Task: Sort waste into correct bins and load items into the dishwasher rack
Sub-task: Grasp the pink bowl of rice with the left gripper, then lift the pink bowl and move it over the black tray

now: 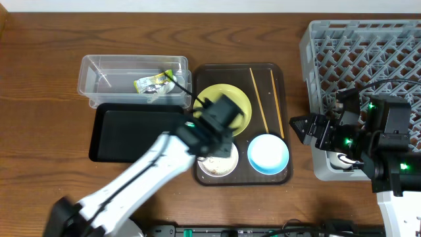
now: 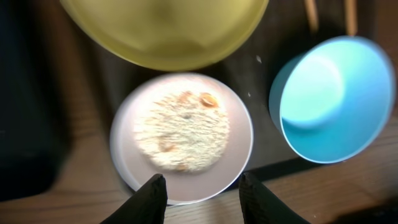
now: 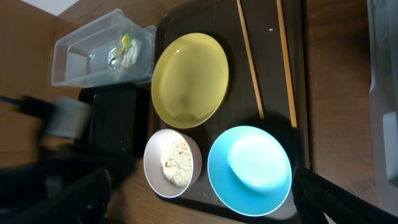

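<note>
The white bowl's side [image 1: 237, 160] [image 2: 250, 148] toward the light blue bowl has room for fingers, so my left gripper will move there next and go down onto the white bowl's rim.
A white bowl [image 1: 222, 163] holding rice [image 2: 181, 130] sits on the brown serving tray [image 1: 205, 71] beside a light blue bowl [image 1: 268, 153], a yellow plate [image 1: 240, 104] and two chopsticks [image 1: 258, 99]. My left gripper [image 1: 214, 141] hangs open over the white bowl [image 2: 124, 149], its fingertips [image 2: 200, 190] at the bowl's near rim. My right gripper [image 1: 299, 128] is open and empty, right of the tray by the grey rack [image 1: 368, 59]; in its wrist view [image 3: 202, 186] both bowls lie below it. The green-and-yellow wrapper [image 1: 152, 84] lies in the clear tub [image 1: 105, 72].
The black tray [image 1: 131, 135] lies in front of the clear tub, left of the serving tray. A small white object [image 1: 343, 158], perhaps the cup, shows in the rack's front corner under my right arm. Bare wood table lies at the left and back.
</note>
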Robot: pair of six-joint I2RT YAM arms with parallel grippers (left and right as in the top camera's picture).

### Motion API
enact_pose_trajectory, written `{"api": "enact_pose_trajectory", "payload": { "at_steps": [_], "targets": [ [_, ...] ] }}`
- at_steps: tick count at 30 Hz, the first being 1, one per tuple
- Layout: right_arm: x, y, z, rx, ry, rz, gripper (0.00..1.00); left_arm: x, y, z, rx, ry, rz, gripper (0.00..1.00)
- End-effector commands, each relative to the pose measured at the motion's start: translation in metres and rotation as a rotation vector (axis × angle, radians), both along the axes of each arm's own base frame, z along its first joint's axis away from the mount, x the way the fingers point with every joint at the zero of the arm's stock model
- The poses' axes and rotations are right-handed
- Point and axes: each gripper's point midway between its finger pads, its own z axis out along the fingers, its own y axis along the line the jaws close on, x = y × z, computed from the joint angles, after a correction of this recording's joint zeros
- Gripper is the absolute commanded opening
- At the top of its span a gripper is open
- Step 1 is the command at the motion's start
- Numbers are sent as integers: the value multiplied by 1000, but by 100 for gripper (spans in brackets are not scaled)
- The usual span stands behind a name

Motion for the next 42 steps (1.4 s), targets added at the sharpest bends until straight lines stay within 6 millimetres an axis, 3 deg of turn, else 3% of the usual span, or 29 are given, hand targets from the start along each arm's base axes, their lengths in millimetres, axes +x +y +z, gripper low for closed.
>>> {"api": "enact_pose_trajectory", "payload": {
  "at_steps": [1, 6, 11, 13, 20, 26, 32, 38, 42],
  "targets": [
    [-1, 3, 4, -10, -18, 24, 91, -9, -15, -29, 58, 27, 20, 41],
    [-1, 3, 3, -10, -17, 24, 91, -18, -34, -63, 116, 58, -39, 41],
    [-1, 3, 3, -10, -18, 24, 91, -18, -37, -88, 151, 92, -45, 41],
    [0, 3, 4, -10, -19, 23, 91, -19, -38, -94, 157, 102, -46, 36],
    [0, 3, 4, -10, -21, 24, 92, -18, -39, -97, 157, 105, -47, 8],
    [0, 3, 4, -10, -20, 24, 92, -20, -40, -96, 151, 112, -53, 6],
    [-1, 3, 4, -10, -19, 24, 91, -13, -42, -69, 132, 78, -108, 6],
    [-1, 3, 3, -10, -18, 24, 92, 3, -32, -13, 13, 24, -131, 6],
    [-1, 3, 3, -10, -18, 24, 92, 14, -13, 27, -147, 20, -103, 6]
  ]
}}
